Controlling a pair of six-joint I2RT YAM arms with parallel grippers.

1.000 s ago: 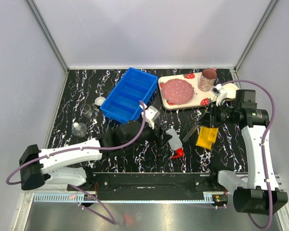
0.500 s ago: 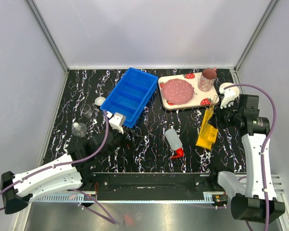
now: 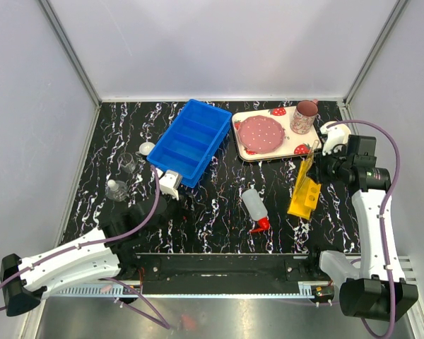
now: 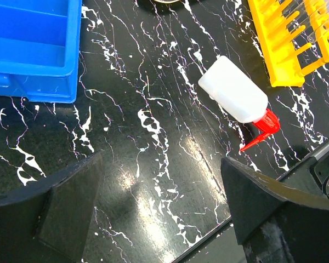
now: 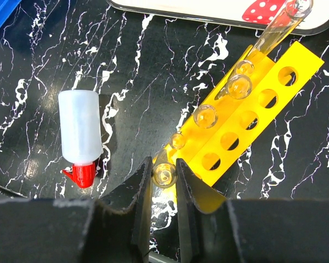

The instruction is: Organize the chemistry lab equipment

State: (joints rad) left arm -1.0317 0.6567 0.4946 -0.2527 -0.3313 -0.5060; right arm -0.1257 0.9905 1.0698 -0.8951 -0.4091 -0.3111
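My right gripper moves down next, eases the clear tube down into the yellow rack's near end [image 3: 297,207] [image 5: 169,149] and releases it there. That end of the rack lies below the gripper.
The translucent squeeze bottle [image 3: 253,204] with a red nozzle lies on its side mid-table; it also shows in the left wrist view [image 4: 233,96] and the right wrist view [image 5: 80,127]. The yellow holed rack [image 3: 307,200] lies right of it and holds several thin clear tubes [image 5: 205,116]. My right gripper [image 3: 316,167] is above the rack, shut on one clear tube [image 5: 164,175], with its lower end over the rack [image 5: 263,118]. My left gripper [image 4: 159,203] is open and empty, over bare table near the blue bin. Two small beakers [image 3: 129,162] and a tiny white dish [image 3: 147,148] sit at the far left.
A blue divided bin [image 3: 189,139] stands at the back centre. A strawberry-print tray [image 3: 295,145] with a pink mug [image 3: 305,116] and a dark red plate sits at the back right. White walls enclose the table.
My left arm has pulled back from the squeeze bottle toward the near left. My right gripper has swung down over the rack, still shut on a tube. Little has moved in the last half second.
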